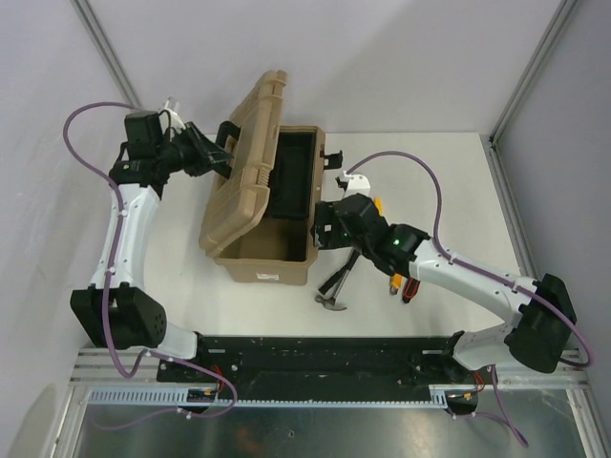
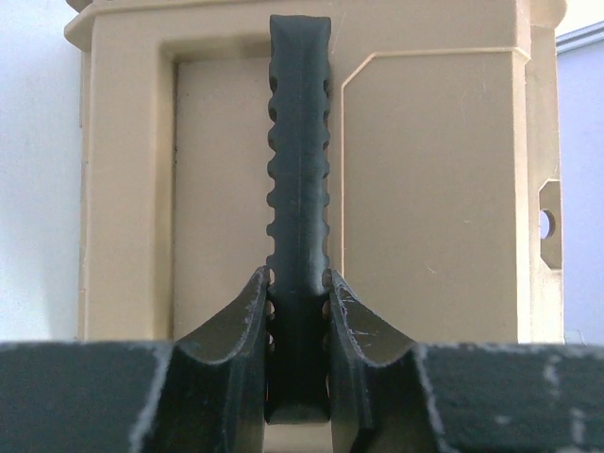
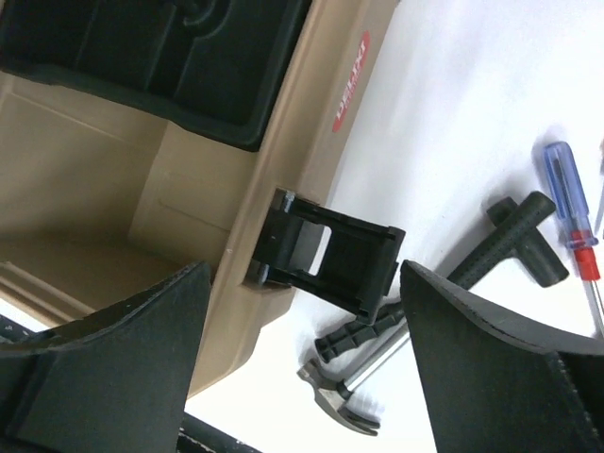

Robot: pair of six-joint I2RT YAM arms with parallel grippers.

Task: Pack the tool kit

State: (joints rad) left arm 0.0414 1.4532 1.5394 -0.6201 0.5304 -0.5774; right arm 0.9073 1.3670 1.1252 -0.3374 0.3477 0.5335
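Note:
The left gripper swings the lid's black handle [image 1: 225, 153] to the left in the top view next, away from the black inner tray, because the lid leans over the toolbox.
The tan toolbox [image 1: 272, 262] stands open, its lid [image 1: 243, 181] raised on the left. A black inner tray [image 1: 291, 181] sits in its far half, also seen in the right wrist view [image 3: 160, 57]. My left gripper [image 1: 218, 156] is shut on the lid's black handle [image 2: 300, 142], fingertips [image 2: 253, 293] pressed on both sides. My right gripper [image 1: 323, 229] is open and empty beside the box's right wall, straddling a black latch [image 3: 330, 250]. The hammer [image 1: 334, 286] lies on the table below it, head [image 3: 344, 401] towards me. A blue-handled screwdriver [image 3: 564, 184] lies further right.
A red-black handled tool [image 1: 409, 289] and a yellow tool [image 1: 379, 203] lie under or beside the right forearm. A black T-shaped handle [image 3: 524, 236] lies by the hammer. A second latch [image 1: 332, 157] sticks out at the far right corner.

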